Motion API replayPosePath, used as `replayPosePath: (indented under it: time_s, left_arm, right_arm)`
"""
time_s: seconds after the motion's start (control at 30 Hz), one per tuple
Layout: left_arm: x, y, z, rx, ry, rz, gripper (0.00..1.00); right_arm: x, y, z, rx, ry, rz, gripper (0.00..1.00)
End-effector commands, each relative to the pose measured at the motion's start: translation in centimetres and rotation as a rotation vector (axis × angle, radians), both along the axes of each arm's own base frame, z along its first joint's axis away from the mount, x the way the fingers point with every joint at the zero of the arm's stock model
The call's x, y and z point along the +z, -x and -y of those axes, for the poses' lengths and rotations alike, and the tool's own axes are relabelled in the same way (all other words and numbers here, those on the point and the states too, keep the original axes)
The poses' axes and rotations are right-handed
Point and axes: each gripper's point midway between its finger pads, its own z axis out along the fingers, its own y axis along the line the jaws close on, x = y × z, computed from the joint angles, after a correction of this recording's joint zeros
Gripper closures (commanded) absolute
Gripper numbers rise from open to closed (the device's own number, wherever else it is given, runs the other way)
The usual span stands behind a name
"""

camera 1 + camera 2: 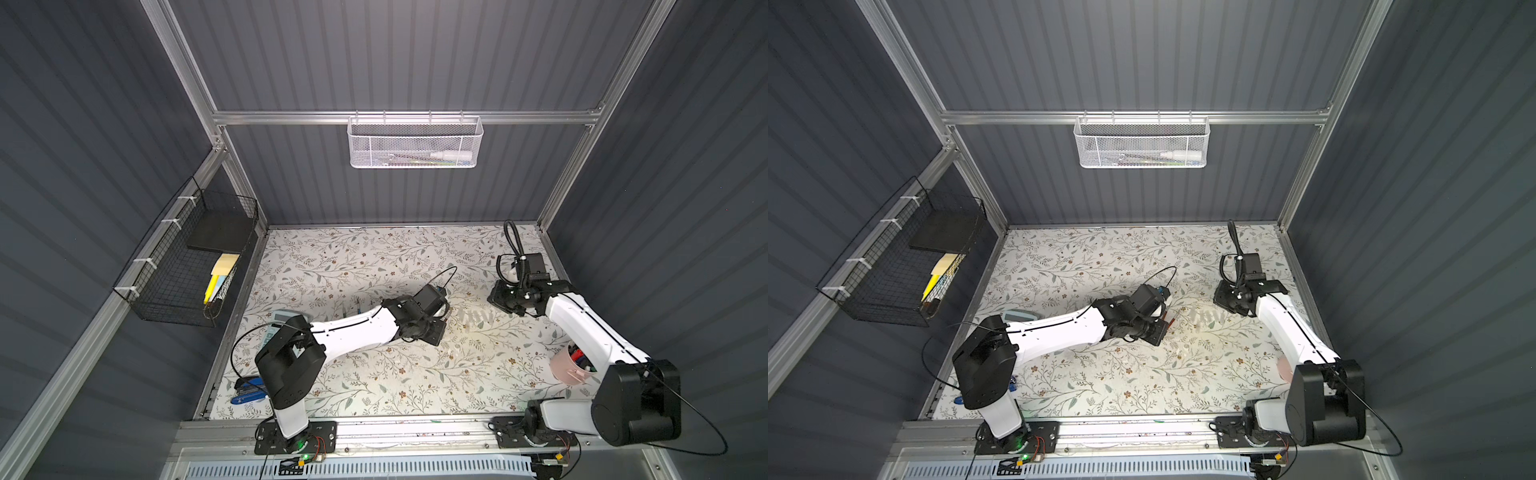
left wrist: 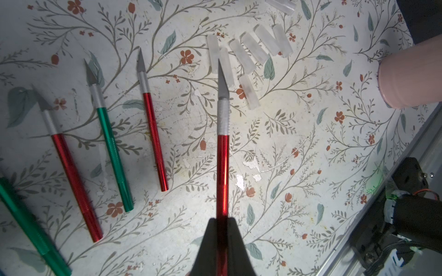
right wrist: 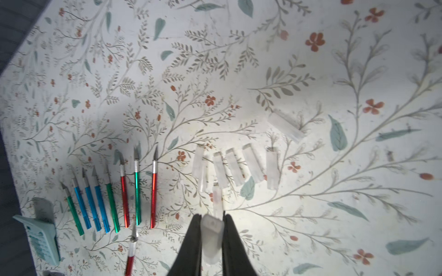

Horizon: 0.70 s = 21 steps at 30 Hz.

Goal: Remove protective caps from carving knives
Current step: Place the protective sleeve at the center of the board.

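My right gripper lowers and releases the whitish cap next on the bare tabletop below it beside the cap row's end, with the other caps alongside.
My left gripper is shut on the handle of a red carving knife, whose silvery blade is bare and points toward the loose protective caps. Three more bare knives, a red one, a green one and another red one, lie beside it. My right gripper is shut on a whitish cap held above the table. Beyond it several caps lie side by side. A row of several bare knives lies on the floral table. In a top view the caps sit between the two wrists.
A pink cup with pens stands by the right arm. A pale blue calculator lies beside the knife row, and a blue stapler lies near the left arm's base. A white mesh basket and a black wire basket hang on the walls.
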Motion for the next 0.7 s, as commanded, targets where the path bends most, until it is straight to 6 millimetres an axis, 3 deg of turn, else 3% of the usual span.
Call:
replayPosePath:
  time_s: [0.0,0.67]
  left_arm:
    - [0.1,-0.1,-0.5,0.014,-0.014,-0.006,1.00]
    - [0.0,-0.1,-0.6,0.019,-0.023,-0.008,1.00]
  right_arm:
    - [-2.1,1.4,1.6,-0.011,0.068,-0.079,1.00]
    - [-7.4,2.1,3.6,-0.058,0.058,-0.208,1.00]
